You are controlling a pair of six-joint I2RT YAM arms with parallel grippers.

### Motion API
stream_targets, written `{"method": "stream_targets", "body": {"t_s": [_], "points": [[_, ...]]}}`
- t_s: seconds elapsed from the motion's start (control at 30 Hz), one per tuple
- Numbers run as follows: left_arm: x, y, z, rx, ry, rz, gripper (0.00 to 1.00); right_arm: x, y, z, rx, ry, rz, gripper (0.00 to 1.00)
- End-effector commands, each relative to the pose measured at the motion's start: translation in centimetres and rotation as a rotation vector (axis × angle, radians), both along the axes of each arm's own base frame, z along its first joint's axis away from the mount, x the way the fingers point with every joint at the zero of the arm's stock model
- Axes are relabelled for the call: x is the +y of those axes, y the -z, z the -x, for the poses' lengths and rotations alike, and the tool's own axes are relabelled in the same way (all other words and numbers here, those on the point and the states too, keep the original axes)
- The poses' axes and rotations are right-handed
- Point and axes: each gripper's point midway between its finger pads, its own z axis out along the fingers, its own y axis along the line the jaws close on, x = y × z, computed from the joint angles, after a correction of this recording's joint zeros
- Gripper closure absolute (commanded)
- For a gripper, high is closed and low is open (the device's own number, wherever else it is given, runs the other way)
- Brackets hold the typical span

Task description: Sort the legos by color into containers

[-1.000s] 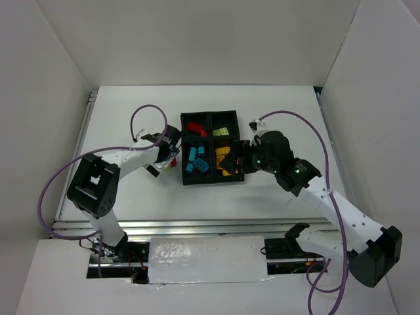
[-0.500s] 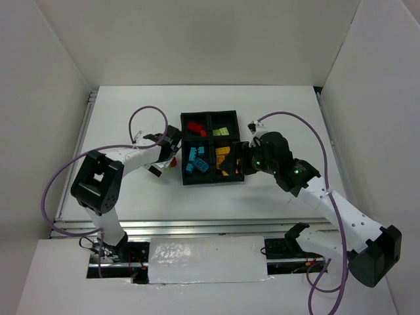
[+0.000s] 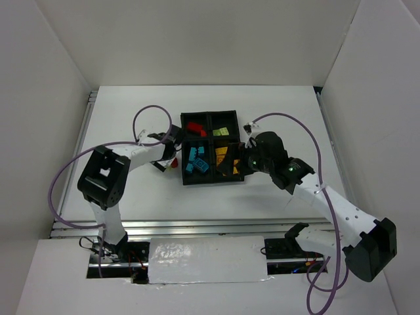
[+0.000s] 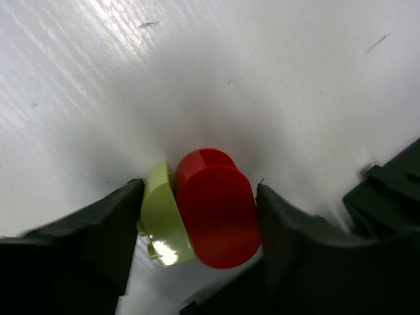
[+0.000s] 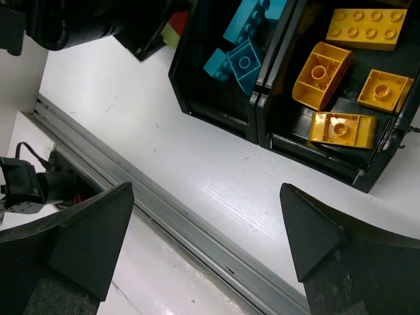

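My right gripper should move across to the left in the top view, over blue legos, to the red lego (image 5: 178, 21), which is between the other gripper's fingers together with a lime one.
Beside the black tray's left wall, my left gripper (image 4: 200, 223) (image 3: 171, 159) has its jaws pressed on two legos at once. One is a red lego (image 4: 216, 216) and the other a lime green lego (image 4: 161, 220), both resting on the white table. The tray (image 3: 209, 139) has four containers. They hold red legos (image 3: 194, 128), lime ones (image 3: 223, 130), blue ones (image 3: 197, 161) (image 5: 246, 59) and yellow ones (image 3: 224, 159) (image 5: 321, 75). My right gripper (image 5: 207, 230) (image 3: 237, 164) hangs open over the tray's near right edge, with nothing between its fingers.
A metal rail (image 5: 164, 216) runs along the table's near edge below the right gripper. White walls enclose the table on three sides. The tray's dark corner (image 4: 394, 184) sits just right of the left gripper. Purple cables loop from both arms.
The left jaws have come in from wide open onto the red and lime green legos. The right arm has edged slightly left toward the tray, still open.
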Motion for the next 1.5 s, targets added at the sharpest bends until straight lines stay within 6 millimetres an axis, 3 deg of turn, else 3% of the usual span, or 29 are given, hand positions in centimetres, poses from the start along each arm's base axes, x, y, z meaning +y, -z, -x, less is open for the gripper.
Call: {"method": "stream_targets", "body": {"t_s": [0.0,0.07,0.13,0.17,0.2,0.23,0.37,0.43,0.47,0.5,0.6,0.7,0.83,0.97,1.17,1.47], "points": [[0.3,0.9,0.7,0.008,-0.015,0.015,0.51,0.8,-0.4,-0.2,-0.040,-0.035,-0.015,0.00],[1.0,1.1,1.8,0.005,-0.025,0.009,0.64,0.8,-0.4,-0.2,-0.043,-0.039,-0.017,0.00],[1.5,-0.6,2.0,-0.035,-0.035,0.023,0.85,1.0,-0.6,-0.1,-0.044,-0.050,-0.028,0.00],[1.9,-0.9,2.5,-0.040,-0.038,0.013,0.90,1.3,-0.8,0.0,-0.049,-0.058,-0.047,0.00],[2.0,-2.6,2.5,-0.083,-0.031,0.026,0.98,1.5,-0.9,0.0,-0.049,-0.055,-0.061,0.00],[2.0,-3.3,2.5,-0.104,-0.021,0.034,1.00,1.8,-1.0,0.2,-0.041,-0.054,-0.081,0.00],[1.7,-7.2,4.0,-0.220,0.056,0.106,1.00,5.1,-2.3,1.3,-0.072,-0.068,-0.298,0.01],[0.6,-7.9,5.0,-0.253,0.122,0.160,1.00,6.8,-2.2,2.0,-0.074,-0.076,-0.342,0.01],[0.2,-9.9,5.3,-0.316,0.146,0.202,1.00,7.8,-3.1,2.1,-0.099,-0.088,-0.376,0.02],[-1.1,-10.5,5.8,-0.333,0.200,0.256,1.00,8.5,-3.4,2.2,-0.101,-0.090,-0.387,0.05],[-2.5,-12.6,7.1,-0.399,0.284,0.350,1.00,11.0,-4.7,2.5,-0.131,-0.072,-0.438,0.11],[-3.2,-15.1,8.1,-0.454,0.342,0.386,1.00,13.0,-4.6,1.3,-0.135,0.000,-0.410,0.18],[-3.8,-18.0,9.3,-0.532,0.420,0.425,1.00,14.2,-4.3,0.3,-0.140,0.074,-0.390,0.23],[-4.4,-18.7,10.2,-0.548,0.470,0.460,1.00,15.4,-4.3,-0.1,-0.149,0.072,-0.367,0.25],[-5.2,-18.0,10.7,-0.535,0.508,0.485,1.00,17.0,-5.0,-0.1,-0.173,0.021,-0.385,0.26],[-6.6,-19.2,10.9,-0.577,0.578,0.528,1.00,17.8,-3.8,-1.2,-0.163,0.048,-0.339,0.35]]}}
